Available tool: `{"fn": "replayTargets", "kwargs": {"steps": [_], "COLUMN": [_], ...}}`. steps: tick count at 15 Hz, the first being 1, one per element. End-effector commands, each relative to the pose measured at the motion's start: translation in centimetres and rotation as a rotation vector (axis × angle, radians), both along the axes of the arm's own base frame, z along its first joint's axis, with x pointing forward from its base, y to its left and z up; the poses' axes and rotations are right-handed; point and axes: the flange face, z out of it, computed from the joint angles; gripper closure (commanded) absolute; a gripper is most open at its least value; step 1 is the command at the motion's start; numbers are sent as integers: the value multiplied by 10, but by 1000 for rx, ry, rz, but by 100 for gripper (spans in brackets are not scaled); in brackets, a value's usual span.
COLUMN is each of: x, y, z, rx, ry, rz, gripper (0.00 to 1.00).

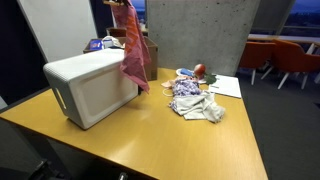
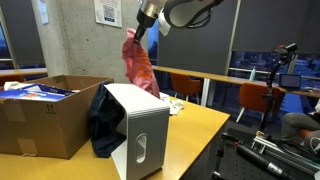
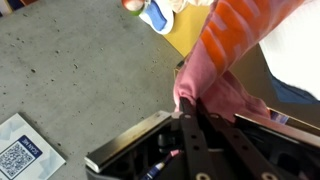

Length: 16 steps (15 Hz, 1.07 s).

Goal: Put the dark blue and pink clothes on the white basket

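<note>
My gripper moves down toward the cardboard box next and releases the pink cloth [image 1: 135,55] over the dark blue cloth. The dark blue cloth lies below the gripper, toward the box.
My gripper [image 1: 125,6] [image 2: 144,30] is shut on the top of the pink cloth [image 1: 135,55] [image 2: 138,66] and holds it up. The cloth hangs down over the far edge of the white basket [image 1: 90,90] [image 2: 145,125]. In the wrist view the fingers [image 3: 185,105] pinch the pink cloth [image 3: 225,60]. The dark blue cloth [image 2: 103,125] is draped over the basket's side that faces the cardboard box. It is hidden in the exterior view that shows the table from the front.
The basket stands on a wooden table [image 1: 150,140]. A pile of light clothes [image 1: 195,100], a red object [image 1: 199,70] and a paper sheet [image 1: 226,87] lie further along it. A cardboard box [image 2: 40,115] stands beside the basket. Orange chairs [image 1: 290,60] stand behind.
</note>
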Motion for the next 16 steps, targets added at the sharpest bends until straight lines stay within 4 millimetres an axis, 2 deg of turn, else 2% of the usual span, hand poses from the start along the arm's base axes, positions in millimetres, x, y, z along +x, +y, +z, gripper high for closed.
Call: {"fn": "replayTargets", "kwargs": {"steps": [1,8,16], "x": [4,4,17], "y": [6,40,51], "z": [-1,-9,-50], "rx": [104,306,382], "ry": [-43,35,183], "rz": [108,274,347], "gripper": [99,99,99]}}
